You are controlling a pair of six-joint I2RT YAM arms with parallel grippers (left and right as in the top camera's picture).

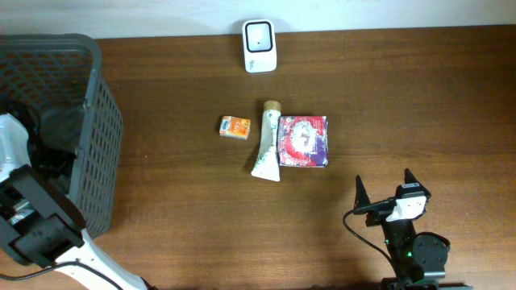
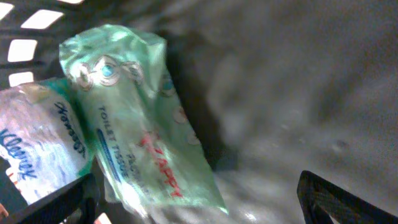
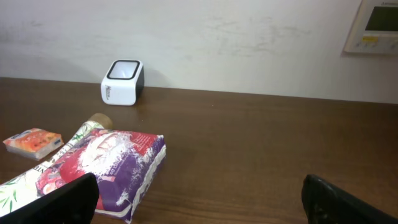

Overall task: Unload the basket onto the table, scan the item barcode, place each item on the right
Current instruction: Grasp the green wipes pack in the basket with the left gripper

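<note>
My left gripper needs to move down next, shifting to the left in the wrist view, onto the green toilet tissue pack point(image 2: 163, 169) around its middle.
The white barcode scanner point(image 1: 260, 46) stands at the table's far edge, also in the right wrist view as the scanner point(image 3: 123, 82). My left gripper point(image 2: 193, 199) is open inside the grey basket point(image 1: 93, 129), just above a green toilet tissue pack point(image 2: 134, 118) that lies next to a Kleenex pack point(image 2: 34, 146); nothing is between its fingers. My right gripper point(image 1: 384, 181) hovers open and empty at the near right. In its wrist view the gripper point(image 3: 202, 202) faces a purple-red packet point(image 3: 106, 165) to its left.
Mid-table lie a small orange box point(image 1: 235, 126), a white-green tube point(image 1: 268, 141) and the purple-red packet point(image 1: 303, 142), side by side. The left arm point(image 1: 32, 217) reaches over the basket's near side. A wall controller point(image 3: 376, 25) hangs far right.
</note>
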